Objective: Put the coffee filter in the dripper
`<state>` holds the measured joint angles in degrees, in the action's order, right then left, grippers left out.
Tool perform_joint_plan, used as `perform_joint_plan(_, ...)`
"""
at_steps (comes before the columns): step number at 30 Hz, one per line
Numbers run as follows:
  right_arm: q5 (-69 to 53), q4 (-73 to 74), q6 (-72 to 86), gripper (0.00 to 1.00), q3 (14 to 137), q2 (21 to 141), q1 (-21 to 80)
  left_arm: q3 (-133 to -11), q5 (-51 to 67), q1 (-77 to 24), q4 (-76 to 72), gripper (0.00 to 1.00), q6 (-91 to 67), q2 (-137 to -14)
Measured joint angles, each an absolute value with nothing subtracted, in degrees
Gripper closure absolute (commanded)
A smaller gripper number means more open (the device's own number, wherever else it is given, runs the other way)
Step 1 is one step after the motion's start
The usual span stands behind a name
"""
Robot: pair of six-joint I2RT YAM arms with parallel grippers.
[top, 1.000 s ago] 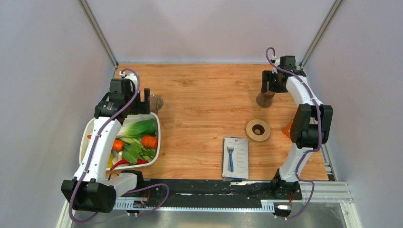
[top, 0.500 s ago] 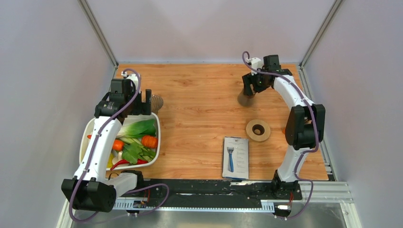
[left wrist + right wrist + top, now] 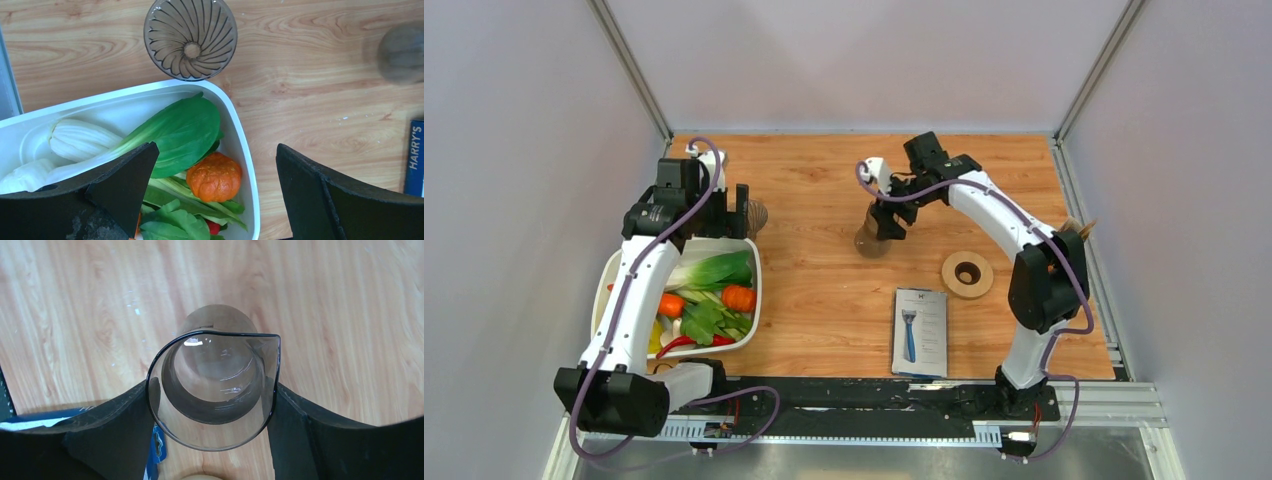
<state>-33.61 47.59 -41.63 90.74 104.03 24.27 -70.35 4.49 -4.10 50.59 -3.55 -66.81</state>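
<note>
My right gripper is to move back and down next, turning as it goes, to put the carafe (image 3: 212, 382) on the empty wood beside the razor package.
The dripper (image 3: 754, 215) is a brownish ribbed cone standing on the wood just beyond the white bowl; it also shows in the left wrist view (image 3: 190, 39). My left gripper (image 3: 729, 212) is open and empty, over the bowl's far corner next to the dripper (image 3: 215, 155). My right gripper (image 3: 884, 218) is shut on a clear brownish glass carafe (image 3: 212, 382) and holds it over the middle of the table. A small tan thing (image 3: 1079, 228) peeks out by the right arm's elbow. I cannot tell whether it is the coffee filter.
A white bowl (image 3: 754, 290) full of vegetables, with a small orange pumpkin (image 3: 215, 176), sits at the left. A tan ring with a dark hole (image 3: 967, 273) and a flat razor package (image 3: 920, 330) lie at the centre right. Walls close in on three sides.
My right arm has carried the glass carafe from the back right leftward to the middle of the table. The left arm has barely moved.
</note>
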Motion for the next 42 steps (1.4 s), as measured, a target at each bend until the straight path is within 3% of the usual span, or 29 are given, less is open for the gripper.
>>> perform_joint_plan(9,-32.2,51.6,-52.5,0.41,88.9,103.4,33.7,-72.1,7.3,-4.1,52.1,0.00,-3.5,-68.0)
perform_joint_plan(25,-32.1,63.6,-70.1,0.37,94.8,107.2,38.7,-72.2,12.4,-2.1,52.5,0.00,-3.4,-68.2)
perform_joint_plan(36,-33.1,72.4,-78.9,0.29,99.8,112.9,39.9,-72.2,13.7,-2.0,52.5,0.00,-2.9,-68.4)
perform_joint_plan(42,-32.6,73.4,-83.3,0.15,99.9,113.0,40.3,-72.2,14.3,-1.9,52.5,0.00,-2.5,-68.6)
